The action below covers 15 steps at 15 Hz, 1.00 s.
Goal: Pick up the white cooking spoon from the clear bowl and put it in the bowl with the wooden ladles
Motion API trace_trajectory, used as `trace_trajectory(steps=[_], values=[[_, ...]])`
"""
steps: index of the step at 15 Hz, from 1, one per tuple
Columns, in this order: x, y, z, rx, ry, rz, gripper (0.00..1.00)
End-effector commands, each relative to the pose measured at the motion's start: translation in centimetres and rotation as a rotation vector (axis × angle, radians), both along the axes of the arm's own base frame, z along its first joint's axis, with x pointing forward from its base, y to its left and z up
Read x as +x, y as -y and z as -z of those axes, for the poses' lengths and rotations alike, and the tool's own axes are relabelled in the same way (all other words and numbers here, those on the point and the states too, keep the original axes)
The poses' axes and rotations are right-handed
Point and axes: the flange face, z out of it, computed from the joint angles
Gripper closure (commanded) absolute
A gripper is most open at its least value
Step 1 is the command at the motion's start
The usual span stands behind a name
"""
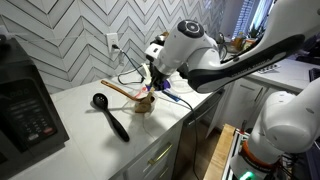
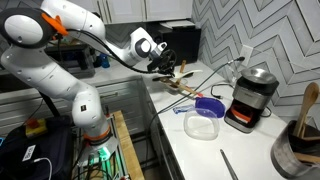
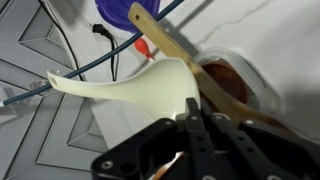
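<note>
My gripper lowers the spoon and shifts it toward the black ladle's side next, since the spoon still hangs above the bowl point(image 1: 144, 103) point(image 3: 229, 82) beside the wooden ladles.
In the wrist view my gripper point(image 3: 195, 118) is shut on the white cooking spoon point(image 3: 150, 88). Its pale body tapers away to the left. The spoon hangs just beside the tan-brown bowl point(image 3: 240, 85), which holds a wooden ladle point(image 3: 170, 45) leaning out over the rim. In both exterior views my gripper point(image 1: 155, 82) point(image 2: 168, 68) hovers just above the brown bowl point(image 1: 144, 104) and the wooden ladles point(image 1: 120, 88) point(image 2: 185, 88). The clear bowl point(image 2: 201, 126) stands nearer the counter's front, away from the gripper.
A black ladle point(image 1: 110, 115) lies on the counter left of the brown bowl. A microwave point(image 1: 25, 110) stands at the far left. A purple lid point(image 2: 210, 105), a steel appliance point(image 2: 250, 95) and a utensil crock point(image 2: 298, 145) stand nearby. Cables run along the wall.
</note>
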Motion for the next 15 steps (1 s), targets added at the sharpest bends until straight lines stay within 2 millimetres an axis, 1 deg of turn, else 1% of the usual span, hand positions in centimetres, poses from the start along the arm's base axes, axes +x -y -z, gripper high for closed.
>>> trace_trajectory(steps=[1, 3, 8, 11, 12, 13, 15], values=[[1.9, -0.4, 2.3, -0.011, -0.045, -0.008, 0.99], [2.4, -1.2, 3.3, -0.020, -0.066, -0.023, 0.99], [3.3, -4.2, 5.7, -0.060, -0.099, -0.095, 0.99], [3.7, -5.5, 5.9, -0.063, -0.091, -0.114, 0.99], [3.8, -5.8, 6.0, -0.062, -0.091, -0.115, 0.71], [3.9, -6.1, 5.9, -0.058, -0.090, -0.122, 0.69], [3.9, -6.5, 5.6, -0.050, -0.079, -0.129, 0.57]])
